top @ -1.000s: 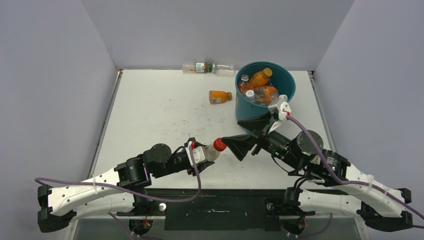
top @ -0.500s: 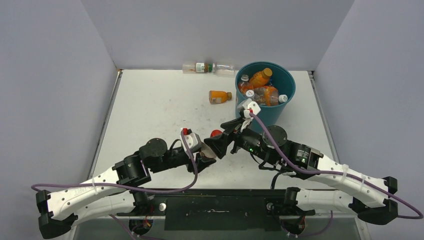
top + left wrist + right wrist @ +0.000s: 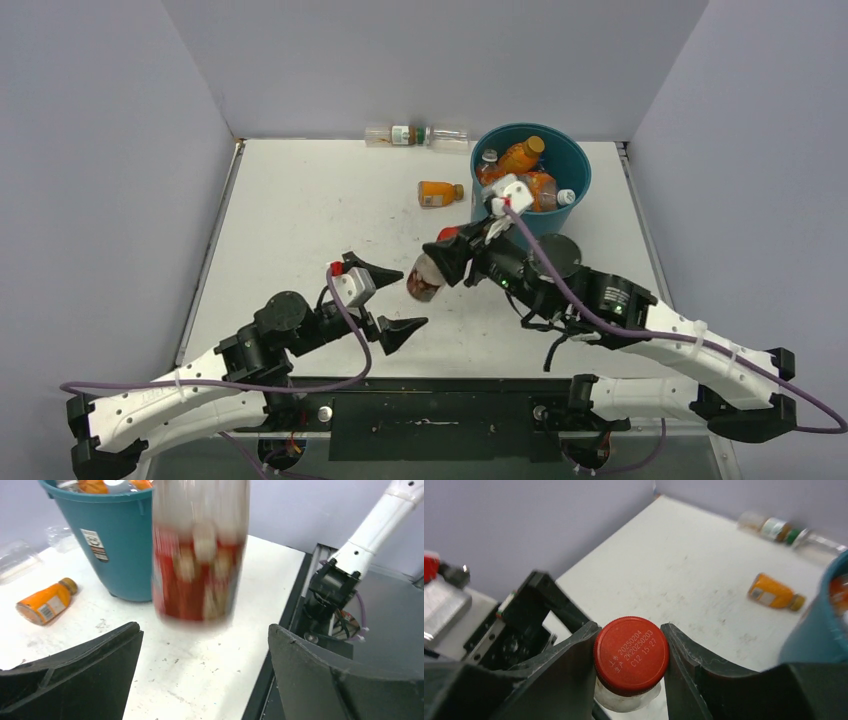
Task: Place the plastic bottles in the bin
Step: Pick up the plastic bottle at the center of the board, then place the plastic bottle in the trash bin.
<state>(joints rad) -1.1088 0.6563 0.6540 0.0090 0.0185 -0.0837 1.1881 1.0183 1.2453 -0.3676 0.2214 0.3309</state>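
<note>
Next I should swing my right gripper over the bin's opening [image 3: 556, 168] [image 3: 841, 594], which lies outward and to its right in the top view, and release the bottle's red cap where bottles gather.
A clear bottle with a red label [image 3: 424, 279] hangs by its red cap [image 3: 631, 655] from my right gripper [image 3: 449, 243], which is shut on the cap above the table's middle. In the left wrist view this bottle [image 3: 200, 555] is blurred, just beyond my left gripper [image 3: 204, 629], which stands wide open with nothing between its fingers. In the top view the left gripper [image 3: 411, 297] sits left of and below the bottle. The teal bin [image 3: 532, 222] at the back right holds several orange and clear bottles. An orange bottle [image 3: 440, 193] lies on the table left of the bin.
Two clear bottles [image 3: 390, 134] [image 3: 447, 137] lie end to end against the back wall, left of the bin. Grey walls close in the white table [image 3: 300, 220] on three sides. The black front rail [image 3: 430, 405] carries both arm bases.
My left gripper has let go of the red-capped bottle, opened wide and drawn back left. The right gripper has shut on the cap and carried the bottle up toward the bin.
</note>
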